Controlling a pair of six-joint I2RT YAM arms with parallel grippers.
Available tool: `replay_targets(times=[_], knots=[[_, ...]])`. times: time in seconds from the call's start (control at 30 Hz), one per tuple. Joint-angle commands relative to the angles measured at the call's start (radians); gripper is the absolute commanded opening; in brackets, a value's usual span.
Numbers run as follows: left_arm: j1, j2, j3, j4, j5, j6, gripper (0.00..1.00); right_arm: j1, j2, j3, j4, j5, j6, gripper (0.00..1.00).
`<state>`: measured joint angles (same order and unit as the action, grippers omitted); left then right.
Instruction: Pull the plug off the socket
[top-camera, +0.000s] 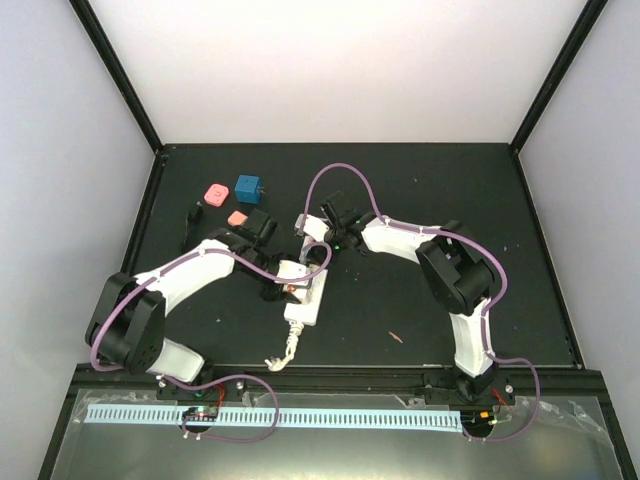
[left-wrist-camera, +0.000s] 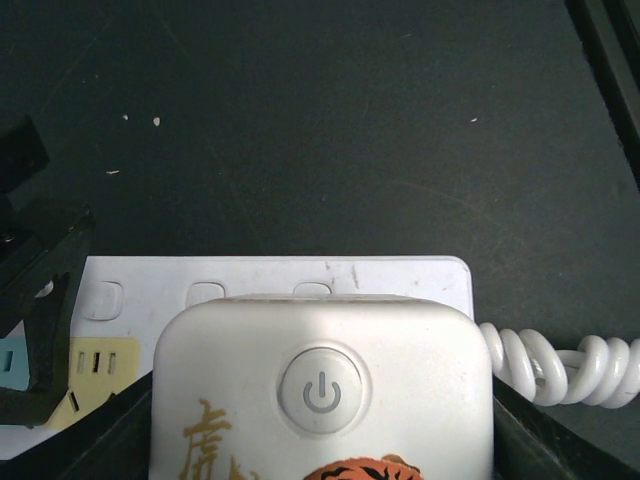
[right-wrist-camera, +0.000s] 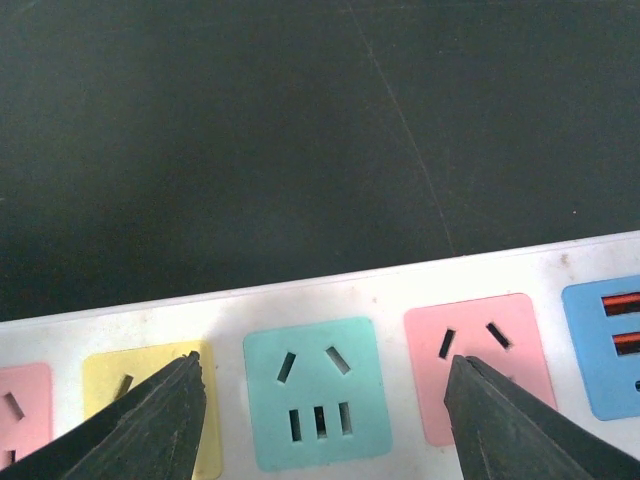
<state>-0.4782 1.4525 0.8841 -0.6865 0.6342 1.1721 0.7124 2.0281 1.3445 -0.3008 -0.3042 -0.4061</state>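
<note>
Next, the left gripper lifts the plug and carries it left in the top view to free tabletop by the salmon block. Then it lowers and releases the plug.
The socket (top-camera: 305, 308) is a long white strip lying mid-table, its coiled white cord (top-camera: 283, 352) trailing toward me. A white plug (left-wrist-camera: 320, 390) with a power button and a tiger picture sits on the strip's near end. My left gripper (left-wrist-camera: 320, 445) is shut on the plug, dark fingers (left-wrist-camera: 115, 435) at both of its sides; seen from above, this gripper (top-camera: 287, 288) is over the strip's middle. My right gripper (right-wrist-camera: 322, 375) is open over the socket (right-wrist-camera: 400, 285), its tips over the yellow and pink outlets either side of a teal one. From above it (top-camera: 318, 240) is at the strip's far end.
Behind the left arm lie a pink block (top-camera: 214, 191), a blue cube (top-camera: 247, 187), a salmon block (top-camera: 238, 217) and black pieces (top-camera: 194, 213). A small red scrap (top-camera: 397, 337) lies right of the strip. The right arm's black gripper (left-wrist-camera: 40, 320) stands close behind the plug.
</note>
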Motion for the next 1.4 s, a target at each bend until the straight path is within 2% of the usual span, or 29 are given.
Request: replay_targets(times=[0.0, 0.27, 0.5, 0.8, 1.03, 1.37], knots=[[0.005, -0.047, 0.037, -0.043, 0.05, 0.04, 0.28, 0.004, 0.062, -0.025, -0.091, 0.079, 0.003, 0.69], [0.082, -0.101, 0.053, -0.137, 0.093, 0.045, 0.28, 0.004, 0.048, -0.036, -0.091, 0.072, 0.004, 0.7], [0.221, -0.12, 0.099, -0.244, 0.088, 0.035, 0.29, 0.004, 0.008, -0.024, -0.095, 0.041, 0.016, 0.7], [0.328, -0.198, 0.147, -0.292, -0.201, 0.075, 0.29, 0.004, -0.044, 0.019, -0.126, -0.019, 0.031, 0.72], [0.333, -0.208, 0.173, -0.23, -0.494, 0.138, 0.3, 0.004, -0.093, 0.053, -0.158, -0.025, 0.035, 0.73], [0.319, -0.188, 0.172, -0.151, -0.734, 0.27, 0.31, -0.046, -0.189, 0.076, -0.182, -0.074, 0.099, 0.74]])
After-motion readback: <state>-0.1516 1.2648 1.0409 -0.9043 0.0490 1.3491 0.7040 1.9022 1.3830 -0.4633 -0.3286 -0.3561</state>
